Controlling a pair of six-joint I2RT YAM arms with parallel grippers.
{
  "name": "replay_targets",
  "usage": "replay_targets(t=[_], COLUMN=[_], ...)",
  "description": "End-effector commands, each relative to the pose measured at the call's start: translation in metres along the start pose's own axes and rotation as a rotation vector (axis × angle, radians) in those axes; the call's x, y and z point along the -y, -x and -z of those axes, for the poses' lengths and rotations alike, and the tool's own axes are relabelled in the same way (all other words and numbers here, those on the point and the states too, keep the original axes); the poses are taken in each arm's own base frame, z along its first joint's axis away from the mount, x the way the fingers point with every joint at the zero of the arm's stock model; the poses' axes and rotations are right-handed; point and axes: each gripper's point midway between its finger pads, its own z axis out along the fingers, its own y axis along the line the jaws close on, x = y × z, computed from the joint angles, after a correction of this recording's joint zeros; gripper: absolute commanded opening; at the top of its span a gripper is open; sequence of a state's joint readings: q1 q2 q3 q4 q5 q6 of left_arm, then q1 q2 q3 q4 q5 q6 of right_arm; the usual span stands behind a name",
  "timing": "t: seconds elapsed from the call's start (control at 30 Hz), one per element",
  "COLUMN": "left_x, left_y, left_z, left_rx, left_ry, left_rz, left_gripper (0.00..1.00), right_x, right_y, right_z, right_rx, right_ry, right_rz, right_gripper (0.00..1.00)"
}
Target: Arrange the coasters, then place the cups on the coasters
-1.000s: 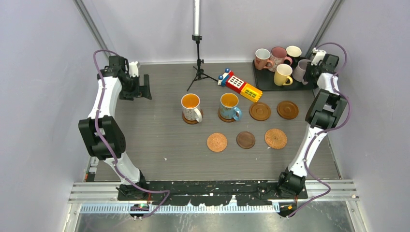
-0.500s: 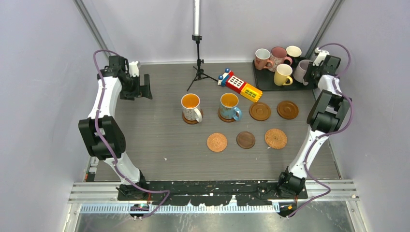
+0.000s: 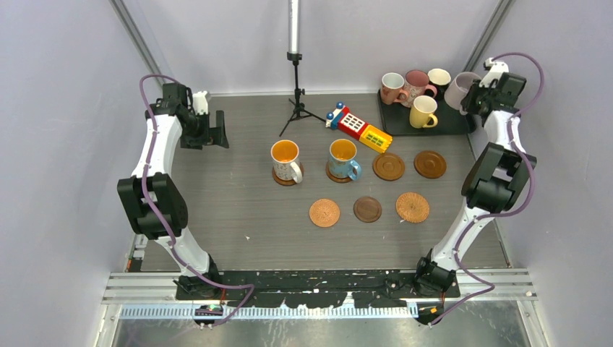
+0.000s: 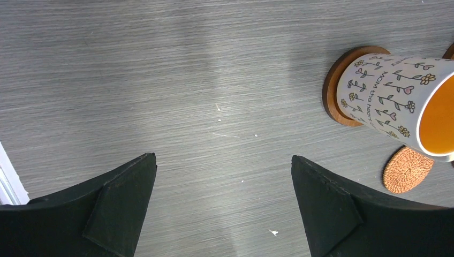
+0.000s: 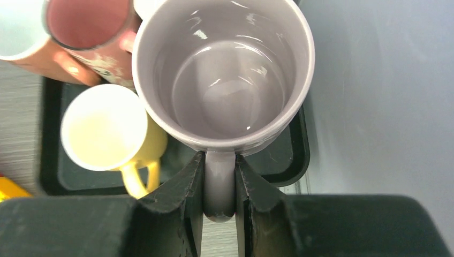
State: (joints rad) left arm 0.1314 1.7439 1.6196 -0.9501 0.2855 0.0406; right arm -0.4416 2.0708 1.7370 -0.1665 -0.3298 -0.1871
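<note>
I should next move my right gripper back and to the left in the top view, and lower the lavender-grey cup onto the coaster beside the blue cup, because that coaster is empty.
My right gripper is shut on the handle of the lavender-grey cup, which hangs upright above the right end of the black tray. From above, that cup is at the back right, next to my right gripper. A yellow cup, two pink cups and a black cup stand on the tray. A white patterned cup and a blue cup each sit on a coaster. Several bare coasters lie right of them and nearer. My left gripper is open over bare table at the far left.
A red-yellow toy block lies left of the tray. A black tripod stands at the back centre. The right wall runs close beside the held cup. A woven coaster shows beyond the white patterned cup in the left wrist view.
My right gripper has risen and drawn back toward the right wall with the lavender-grey cup, lifting it off the tray. The left arm has not moved.
</note>
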Motion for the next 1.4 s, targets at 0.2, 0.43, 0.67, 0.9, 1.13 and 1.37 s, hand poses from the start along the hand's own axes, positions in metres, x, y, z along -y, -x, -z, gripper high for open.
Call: replay_targets(t=[0.2,0.43,0.67,0.9,1.13,1.37], left_x=[0.009,0.014,0.015,0.014,0.015,0.019], left_y=[0.017,0.016,0.016,0.015,0.019,0.02], left_z=[0.011,0.01,0.01,0.011,0.014,0.014], left_rx=[0.093,0.109,0.109,0.1,0.1,0.102], left_ry=[-0.041,-0.067,-0.076,-0.079,-0.083,-0.09], left_rz=[-0.03,-0.021,-0.03,-0.055,-0.079,-0.075], left_gripper=[1.0,1.0,1.0,1.0,1.0,1.0], right_x=[-0.078,-0.138,-0.194,-0.217,-0.224,-0.22], right_y=[0.143,0.129,0.078,0.017,-0.029,-0.058], right_z=[0.126,0.165,0.195,0.219,0.22,0.198], right_rx=[0.324,0.277,0.179,0.138,0.132,0.083], right_ry=[0.218,0.366,0.513,0.574,0.598,0.563], right_rz=[0.127,0.187,0.219,0.292,0.332,0.376], right_gripper=[0.0,0.0,0.0,0.0,0.0,0.0])
